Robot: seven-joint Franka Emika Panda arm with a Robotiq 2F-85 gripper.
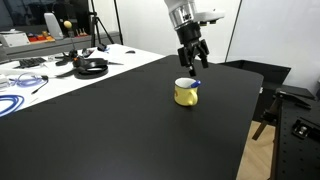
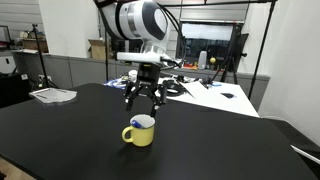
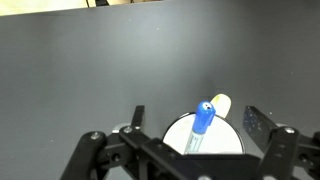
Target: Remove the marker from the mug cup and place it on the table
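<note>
The marker's blue end sticks up at the mug cup's rim beside the handle, between my open fingers. I will lower my gripper straight onto that end and close.
The yellow mug cup point(image 1: 186, 93) stands upright on the black table point(image 1: 120, 120); it also shows in an exterior view point(image 2: 140, 132) and from above in the wrist view point(image 3: 212, 138). The marker point(image 3: 201, 124) stands slanted inside the mug, blue end up; its blue tip shows at the rim in both exterior views point(image 1: 196, 84) point(image 2: 136, 123). My gripper point(image 1: 190, 58) hangs open just above the mug, fingers spread to either side of it point(image 2: 143, 98) point(image 3: 192, 128). It holds nothing.
A white table point(image 1: 45, 75) with cables, headphones and gear adjoins the black one at the back. Tripods and a monitor stand behind. The black table's edge point(image 1: 250, 110) drops off well away from the mug.
</note>
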